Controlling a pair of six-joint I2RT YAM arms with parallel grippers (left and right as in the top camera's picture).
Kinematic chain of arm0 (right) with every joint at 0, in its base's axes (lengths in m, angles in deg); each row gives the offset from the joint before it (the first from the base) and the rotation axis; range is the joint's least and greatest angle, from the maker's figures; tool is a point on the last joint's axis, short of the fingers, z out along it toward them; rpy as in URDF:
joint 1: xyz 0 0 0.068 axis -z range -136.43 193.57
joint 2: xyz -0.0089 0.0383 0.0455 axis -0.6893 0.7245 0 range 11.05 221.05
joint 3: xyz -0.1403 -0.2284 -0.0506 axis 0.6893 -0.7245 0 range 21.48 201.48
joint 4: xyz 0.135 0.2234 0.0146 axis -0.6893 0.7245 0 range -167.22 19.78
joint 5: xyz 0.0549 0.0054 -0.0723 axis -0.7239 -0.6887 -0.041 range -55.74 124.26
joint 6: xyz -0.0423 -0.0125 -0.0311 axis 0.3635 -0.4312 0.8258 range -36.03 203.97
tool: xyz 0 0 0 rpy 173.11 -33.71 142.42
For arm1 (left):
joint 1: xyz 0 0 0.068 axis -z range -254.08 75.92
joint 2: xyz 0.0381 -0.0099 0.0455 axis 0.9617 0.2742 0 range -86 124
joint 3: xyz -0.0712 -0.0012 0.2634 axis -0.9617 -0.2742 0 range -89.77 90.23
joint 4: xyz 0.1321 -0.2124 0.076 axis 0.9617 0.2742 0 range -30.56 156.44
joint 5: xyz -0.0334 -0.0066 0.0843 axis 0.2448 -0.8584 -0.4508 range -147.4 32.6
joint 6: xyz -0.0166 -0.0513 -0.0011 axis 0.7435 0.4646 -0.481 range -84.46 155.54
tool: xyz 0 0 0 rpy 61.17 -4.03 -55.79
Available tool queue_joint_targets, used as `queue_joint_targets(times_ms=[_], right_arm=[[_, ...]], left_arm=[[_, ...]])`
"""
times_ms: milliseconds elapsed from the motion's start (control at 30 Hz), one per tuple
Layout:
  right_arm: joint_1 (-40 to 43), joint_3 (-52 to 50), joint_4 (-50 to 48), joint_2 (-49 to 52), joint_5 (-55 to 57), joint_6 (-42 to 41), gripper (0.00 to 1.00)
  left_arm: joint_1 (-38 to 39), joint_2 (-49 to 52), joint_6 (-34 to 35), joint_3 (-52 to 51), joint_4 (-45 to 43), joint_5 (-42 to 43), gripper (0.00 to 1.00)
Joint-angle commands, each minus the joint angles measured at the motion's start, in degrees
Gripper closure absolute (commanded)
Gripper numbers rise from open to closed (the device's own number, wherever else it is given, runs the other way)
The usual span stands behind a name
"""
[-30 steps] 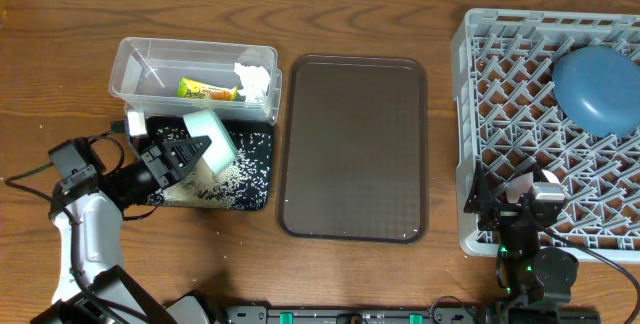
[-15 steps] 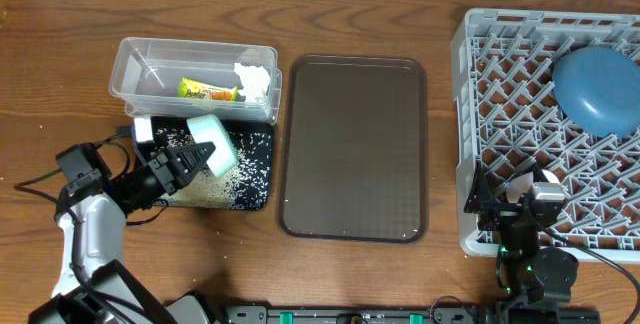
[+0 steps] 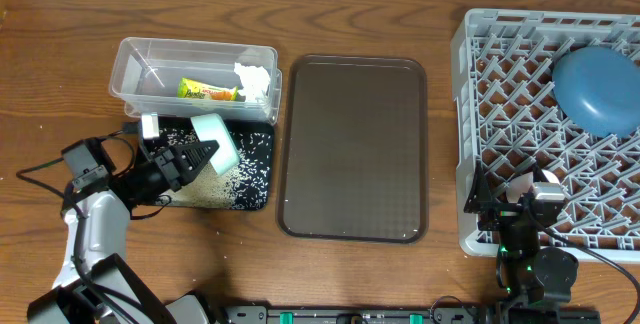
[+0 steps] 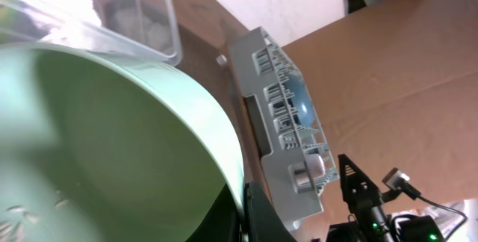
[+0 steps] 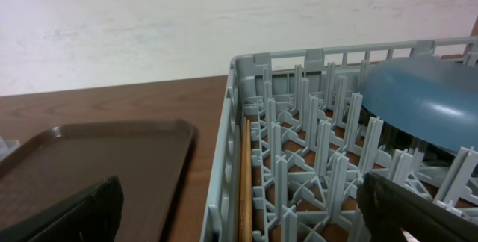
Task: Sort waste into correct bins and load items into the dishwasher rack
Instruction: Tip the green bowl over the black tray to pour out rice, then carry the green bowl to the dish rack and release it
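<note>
Free pegs of the grey rack are beside the blue bowl, to the right of my left gripper in the overhead view. I will move across the brown tray and release there.
My left gripper (image 3: pixel 200 153) is shut on the rim of the pale green-white bowl (image 3: pixel 214 136), (image 4: pixel 112 145), held tilted over the black tray (image 3: pixel 255 179), where white rice grains (image 3: pixel 215 186) lie. The clear tub (image 3: pixel 140 64) behind it holds the yellow-green wrapper (image 3: pixel 207 90) and white tissue (image 3: pixel 254 79). The grey rack (image 3: pixel 500 114), (image 5: pixel 299 145) holds the large blue bowl (image 3: pixel 598 86), (image 5: pixel 426 100) and a wooden chopstick (image 5: pixel 245 190) along its left wall. My right gripper (image 5: pixel 239 212) is open at the rack's front left corner (image 3: pixel 522 199).
The brown serving tray (image 3: pixel 352 144), (image 5: pixel 89 160) lies between the bins and the rack. A few stray grains lie on the table in front of the black tray. The rack also shows far off in the left wrist view (image 4: pixel 280 107).
My left arm has shifted slightly, keeping the green bowl tilted over the black tray. The right arm has not moved.
</note>
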Motion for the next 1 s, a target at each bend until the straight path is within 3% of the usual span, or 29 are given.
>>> queue_joint_targets(times_ms=[0,133,167,267,300,400,467,567,667,767,867,967], right_arm=[[0.4,-0.1,0.2,-0.2,-0.1,-0.5,0.01],[0.4,-0.1,0.2,-0.2,-0.1,-0.5,0.01],[0.4,-0.1,0.2,-0.2,-0.1,-0.5,0.01],[0.4,-0.1,0.2,-0.2,-0.1,-0.5,0.01],[0.4,-0.1,0.2,-0.2,-0.1,-0.5,0.01],[0.4,-0.1,0.2,-0.2,-0.1,-0.5,0.01],[0.4,-0.1,0.2,-0.2,-0.1,-0.5,0.01],[0.4,-0.1,0.2,-0.2,-0.1,-0.5,0.01],[0.4,-0.1,0.2,-0.2,-0.1,-0.5,0.01],[0.4,-0.1,0.2,-0.2,-0.1,-0.5,0.01],[0.4,-0.1,0.2,-0.2,-0.1,-0.5,0.01],[0.4,-0.1,0.2,-0.2,-0.1,-0.5,0.01]], left_arm=[[1.1,0.2,3.6,0.1,0.2,-4.2,0.94],[2.8,0.2,-5.6,-0.7,0.3,6.4,0.94],[3.4,0.2,-5.7,-0.7,0.1,5.1,0.94],[4.4,0.2,8.0,-0.7,0.2,-15.2,0.94],[4.7,0.2,9.4,-0.8,0.1,-16.6,0.94],[5.3,0.2,-4.0,-0.8,-0.2,1.2,0.94],[5.4,0.2,-6.3,-0.8,-1.5,6.4,0.94],[5.4,0.2,3.5,-0.8,-3.5,-1.4,0.94],[6.6,0.2,1.9,-0.8,-4.7,5.6,0.94],[9.7,0.0,7.4,-0.4,-9.3,6.5,0.94],[14.9,0.0,18.7,0.5,-20.1,5.1,0.94],[21.9,0.0,36.4,1.7,-37.6,-0.9,0.94]])
